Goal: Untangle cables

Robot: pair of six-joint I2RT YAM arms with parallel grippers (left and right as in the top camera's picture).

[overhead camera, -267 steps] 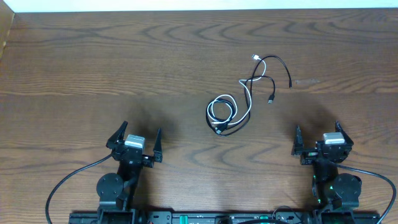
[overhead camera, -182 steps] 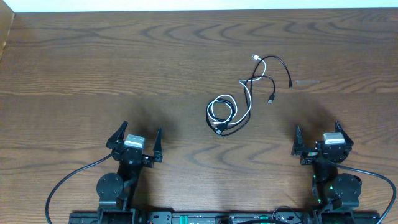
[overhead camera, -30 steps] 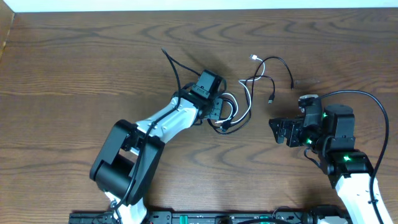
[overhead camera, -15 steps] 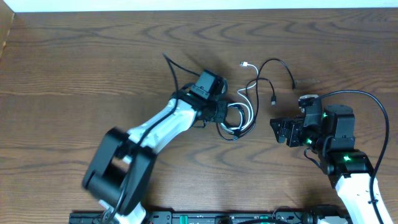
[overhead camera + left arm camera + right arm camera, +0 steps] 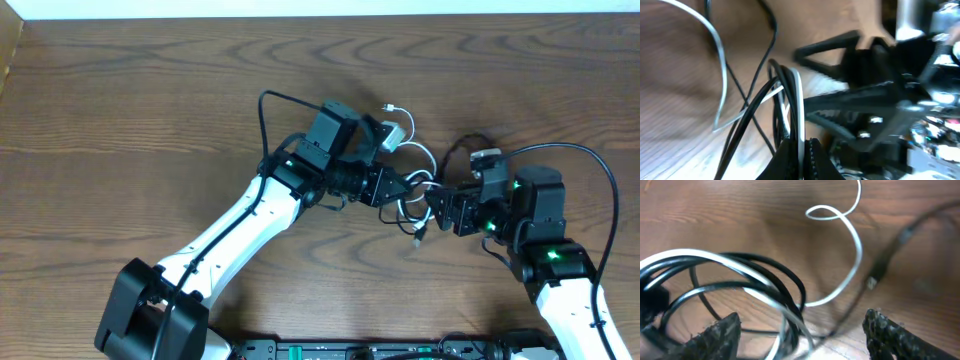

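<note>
I will carry the strands left in the overhead view with my left gripper, over the bare tabletop, as the tangle is crowded between both grippers.
The black and white cables (image 5: pixel 418 190) hang in a tangle between my two grippers at mid-table. My left gripper (image 5: pixel 400 187) is shut on a bundle of black and white strands; in the left wrist view its jaws (image 5: pixel 801 145) pinch a white strand with black ones (image 5: pixel 779 85) beside it. My right gripper (image 5: pixel 443 207) is open, facing the left one. In the right wrist view its fingers (image 5: pixel 720 332) stand wide apart, with black loops (image 5: pixel 790 280) and a white strand (image 5: pixel 856 247) between them. A white plug (image 5: pixel 392 108) lies near the left wrist. A black end (image 5: pixel 418 236) dangles below.
The brown wooden table (image 5: pixel 120 120) stretches out to the left and back. The left arm (image 5: pixel 250 225) crosses it diagonally from the front left. The right arm's own thick black wire (image 5: pixel 590 170) arcs over its wrist at the right.
My left gripper has shut on the cable bundle and carried it right and up off the table. The right gripper has moved left around the loops, its jaws narrowing a little.
</note>
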